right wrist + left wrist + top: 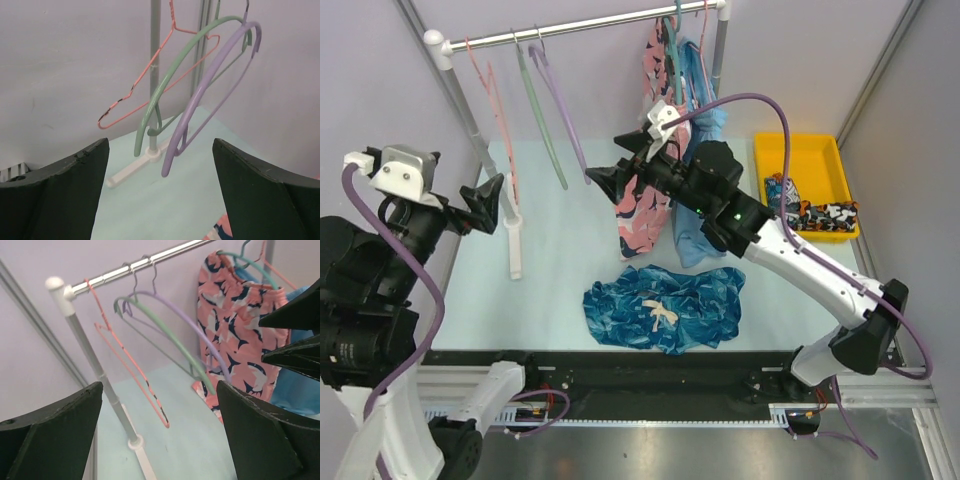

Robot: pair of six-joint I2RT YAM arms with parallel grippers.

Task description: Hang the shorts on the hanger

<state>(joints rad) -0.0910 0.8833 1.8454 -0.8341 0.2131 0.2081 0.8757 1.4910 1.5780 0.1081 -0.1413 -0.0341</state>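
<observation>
The right gripper slides to the left in the top view next, around the lilac hanger's lower end (585, 176) (170, 157), which hangs on that side of its open fingers.
The blue and teal shorts (665, 308) lie flat on the table near the front, white drawstring up. The lilac hanger (563, 112) hangs on the rail between the green hanger and the clothes; it shows in the left wrist view (192, 325) and the right wrist view (205, 85). My right gripper (603, 160) is open and empty, raised just right of the lilac hanger's lower end, which shows between its jaws in the right wrist view (160, 200). My left gripper (497, 205) is open and empty near the rack's left post, facing the hangers in its own view (160, 440).
A green hanger (538, 112) and a pink hanger (490, 100) hang left of the lilac one. A pink patterned garment (645, 200) and a light-blue garment (695, 235) hang at the right. The white rack post (512, 240) stands at the left. A yellow bin (800, 160) sits back right.
</observation>
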